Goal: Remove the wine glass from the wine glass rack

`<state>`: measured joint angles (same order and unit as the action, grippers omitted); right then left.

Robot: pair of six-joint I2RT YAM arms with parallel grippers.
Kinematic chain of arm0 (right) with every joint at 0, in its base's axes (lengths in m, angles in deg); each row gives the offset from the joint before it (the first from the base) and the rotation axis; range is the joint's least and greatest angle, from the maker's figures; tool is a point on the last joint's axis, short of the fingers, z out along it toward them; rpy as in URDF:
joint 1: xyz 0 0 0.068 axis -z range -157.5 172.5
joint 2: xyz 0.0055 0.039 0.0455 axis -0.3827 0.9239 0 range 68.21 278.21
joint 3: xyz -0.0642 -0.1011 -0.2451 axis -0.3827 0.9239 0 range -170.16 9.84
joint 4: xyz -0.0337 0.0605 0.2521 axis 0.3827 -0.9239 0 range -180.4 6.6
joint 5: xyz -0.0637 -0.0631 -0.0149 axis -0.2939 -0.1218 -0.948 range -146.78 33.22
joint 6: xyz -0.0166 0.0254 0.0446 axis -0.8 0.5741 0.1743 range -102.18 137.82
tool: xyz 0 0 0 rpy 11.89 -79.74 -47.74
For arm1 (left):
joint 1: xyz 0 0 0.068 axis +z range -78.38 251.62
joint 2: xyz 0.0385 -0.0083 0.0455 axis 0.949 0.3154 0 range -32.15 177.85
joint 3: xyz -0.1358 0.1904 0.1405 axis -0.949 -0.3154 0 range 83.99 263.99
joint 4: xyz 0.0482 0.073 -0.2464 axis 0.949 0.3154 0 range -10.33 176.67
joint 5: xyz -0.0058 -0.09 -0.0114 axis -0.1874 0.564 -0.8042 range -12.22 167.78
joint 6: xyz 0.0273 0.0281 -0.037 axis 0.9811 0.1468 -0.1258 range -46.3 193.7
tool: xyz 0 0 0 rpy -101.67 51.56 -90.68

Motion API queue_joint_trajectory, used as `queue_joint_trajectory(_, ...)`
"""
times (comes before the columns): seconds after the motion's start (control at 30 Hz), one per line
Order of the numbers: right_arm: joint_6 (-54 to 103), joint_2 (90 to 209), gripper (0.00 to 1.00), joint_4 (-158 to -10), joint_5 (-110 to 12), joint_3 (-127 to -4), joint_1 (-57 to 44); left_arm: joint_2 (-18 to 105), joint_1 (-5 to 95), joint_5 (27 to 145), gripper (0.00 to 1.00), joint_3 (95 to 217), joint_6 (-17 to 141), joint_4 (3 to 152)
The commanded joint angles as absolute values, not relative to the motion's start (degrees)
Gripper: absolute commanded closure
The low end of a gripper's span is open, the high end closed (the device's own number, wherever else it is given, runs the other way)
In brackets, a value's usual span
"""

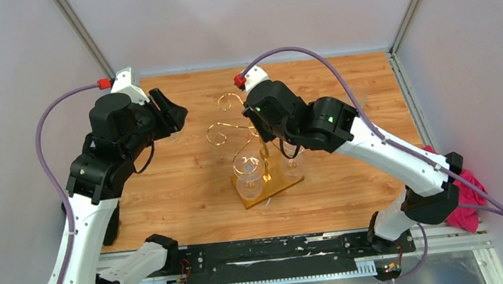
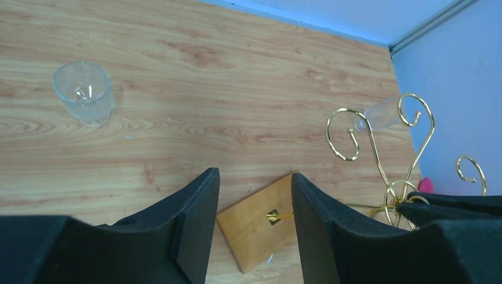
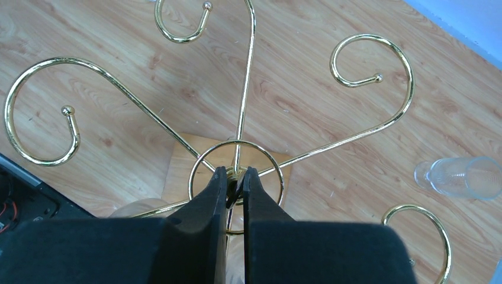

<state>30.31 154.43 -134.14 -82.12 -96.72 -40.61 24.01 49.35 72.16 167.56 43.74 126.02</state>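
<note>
The rack goes outward by its pole top with my right gripper next, then the gripper opens, as the table beyond the rack's wooden base is bare.
The gold wire wine glass rack (image 1: 219, 133) stands mid-table on its wooden base (image 1: 279, 185). Two clear wine glasses hang from it, one at the front (image 1: 249, 174) and one at the right (image 1: 293, 164). My right gripper (image 1: 261, 128) is above the rack. In the right wrist view it (image 3: 235, 177) is shut on the top of the central pole, inside the gold ring, with the scroll arms (image 3: 243, 89) spreading out beyond. My left gripper (image 1: 172, 112) is open and empty, up in the air left of the rack. In its wrist view the base (image 2: 254, 231) shows between its fingers (image 2: 198, 219).
A clear tumbler (image 2: 83, 92) stands on the wooden table. A small clear glass (image 3: 462, 177) stands past the rack; it also shows in the left wrist view (image 2: 382, 113). A pink cloth (image 1: 466, 200) lies off the table's right edge. Grey walls close in three sides.
</note>
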Motion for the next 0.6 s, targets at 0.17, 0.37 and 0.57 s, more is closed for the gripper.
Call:
queue_joint_trajectory(0.17,25.93,156.97,1.00,-127.21,-80.37,-103.41,-34.44,24.50,49.12,71.10,0.47,168.78,44.96,125.15)
queue_joint_trajectory(0.37,24.78,159.95,1.00,-126.51,-77.20,-107.32,-29.92,24.44,49.12,70.60,0.47,168.58,45.29,125.11)
queue_joint_trajectory(0.57,23.60,165.31,1.00,-127.65,-72.79,-114.41,-25.51,25.00,49.12,70.90,0.47,168.06,45.05,125.03)
